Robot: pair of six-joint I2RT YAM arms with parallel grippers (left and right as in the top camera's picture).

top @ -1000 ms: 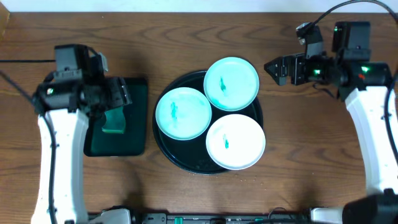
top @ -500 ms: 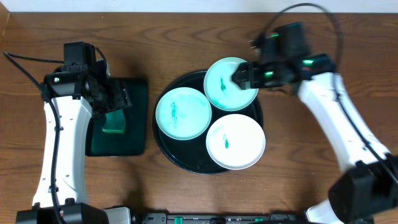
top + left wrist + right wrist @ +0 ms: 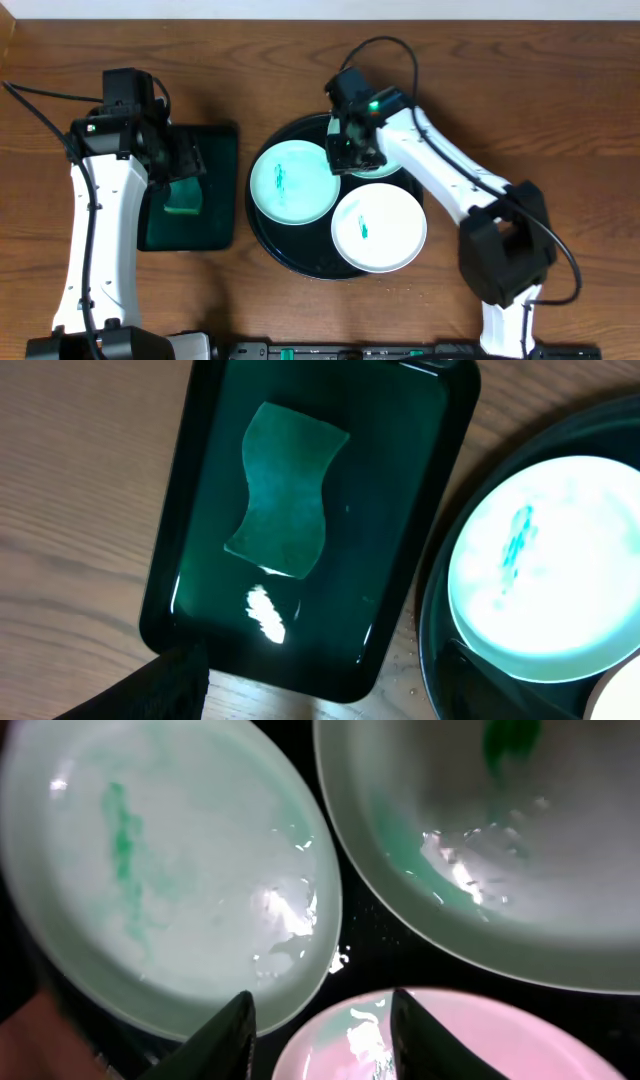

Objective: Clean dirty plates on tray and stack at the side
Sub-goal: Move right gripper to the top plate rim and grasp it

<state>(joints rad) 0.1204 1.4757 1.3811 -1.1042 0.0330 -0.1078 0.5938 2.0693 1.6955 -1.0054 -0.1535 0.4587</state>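
My left gripper moves down to the sponge next, before it narrows its fingers around the sides of the dark green sponge [image 3: 285, 490].
Three pale dirty plates with teal smears lie in the round black tray [image 3: 300, 262]: one at the left [image 3: 293, 181], one at the front right [image 3: 378, 228], and one at the back [image 3: 392, 165] partly under my right arm. My right gripper [image 3: 343, 155] hangs over the spot where the three plates meet. In the right wrist view its fingertips [image 3: 323, 995] stand apart above the tray's black floor [image 3: 345, 935] and one plate's rim [image 3: 450, 1050], gripping nothing. My left gripper [image 3: 185, 160] is wide open over the green sponge [image 3: 285, 490].
The sponge [image 3: 182, 200] lies in a small rectangular black tray [image 3: 220, 200] left of the round tray, wet and glossy inside [image 3: 420, 560]. Dark wood tabletop [image 3: 520, 120] runs around both trays, and my right arm crosses the right side of it.
My right arm has swung from the table's right side in over the round tray, its jaws narrowing on the way. The left arm has barely shifted above the sponge.
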